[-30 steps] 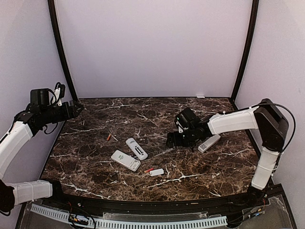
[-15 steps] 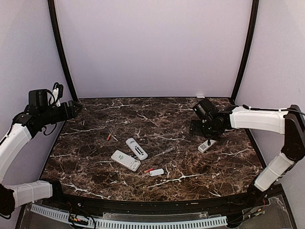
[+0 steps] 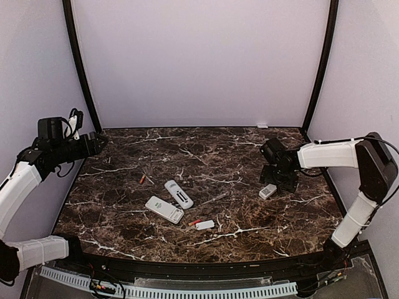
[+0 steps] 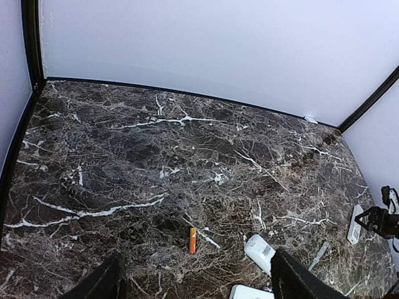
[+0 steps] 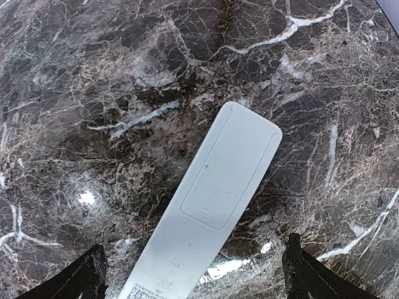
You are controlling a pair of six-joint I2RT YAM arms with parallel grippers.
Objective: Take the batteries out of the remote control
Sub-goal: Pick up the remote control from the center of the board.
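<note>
The remote is below the right gripper, between its open fingers, so the gripper should go down next and close across the remote's body [image 5: 186,250] beside the marked end of the battery cover.
A white remote [image 5: 212,205] lies back up on the marble, its battery cover closed; it also shows in the top view [image 3: 268,191]. My right gripper [image 5: 193,280] hovers over it, open and empty, fingers either side; in the top view the right gripper [image 3: 282,179] covers the remote's far end. Two more white remotes [image 3: 179,194] [image 3: 164,209] lie mid-table. An orange battery [image 3: 142,179] [image 4: 192,240] lies left of them, and a red battery [image 3: 194,222] lies in front. My left gripper [image 3: 96,143] [image 4: 199,288] is open and empty at the far left edge.
A small flat white cover [image 3: 205,225] lies beside the red battery. A thin grey stick [image 3: 215,199] lies right of the remotes. Black frame posts [image 3: 80,62] stand at the back corners, and lilac walls close in the table [image 3: 249,237].
My right arm has swung from the table's middle to the right and now sits over the right-hand remote. The left arm has barely moved.
</note>
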